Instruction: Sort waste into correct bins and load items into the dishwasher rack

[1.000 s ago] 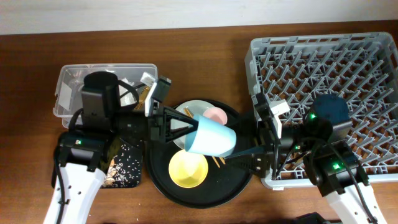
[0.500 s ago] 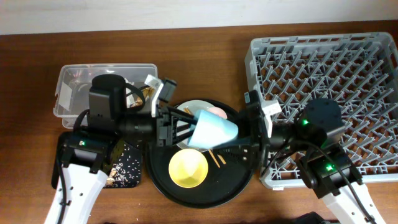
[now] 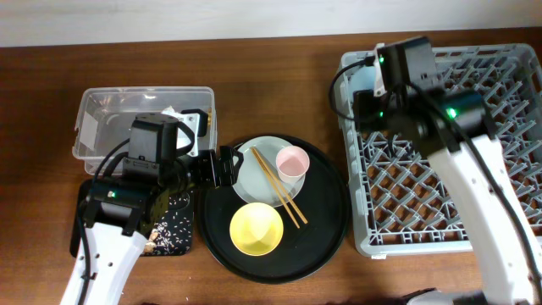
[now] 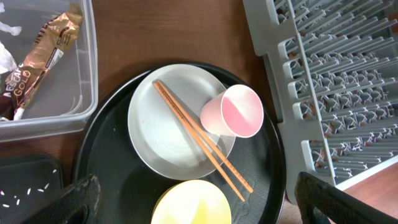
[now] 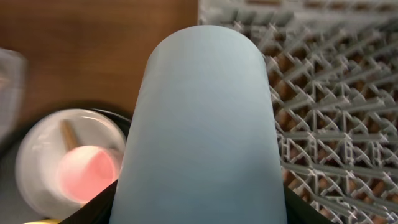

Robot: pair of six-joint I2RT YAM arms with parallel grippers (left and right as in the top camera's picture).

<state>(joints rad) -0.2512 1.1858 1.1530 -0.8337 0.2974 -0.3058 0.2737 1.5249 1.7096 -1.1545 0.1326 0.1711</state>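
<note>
The pegs stand well below my right gripper, so next I should move it down and let go of the blue cup among the pegs inside the rack's edge (image 3: 371, 135) by the tray.
My right gripper (image 5: 199, 211) is shut on the small blue cup (image 5: 202, 118), which fills the right wrist view. It is held above the left edge of the grey dishwasher rack (image 3: 474, 161), near the far corner. My left gripper (image 4: 205, 205) stands open and empty at the left rim of the round black tray (image 3: 326, 224). On that tray lie the pale plate (image 4: 158, 127), with the wooden chopsticks (image 4: 199, 140) and the pink cup (image 4: 233, 111) on it. The yellow bowl (image 3: 257, 229) sits in front. The gold-brown wrapper (image 4: 37, 62) lies in the clear box (image 3: 106, 119).
A shallow black tray (image 3: 174, 224) with pale food scraps lies under my left arm, in front of the clear box. A bit of white tissue (image 4: 6, 31) shows in the box. The rack's upright pegs (image 5: 329, 93) stand well below the held cup.
The blue cup passed from my left gripper to my right. The left opened and drew back left; the right shut on the cup and carried it over the rack's far-left part.
</note>
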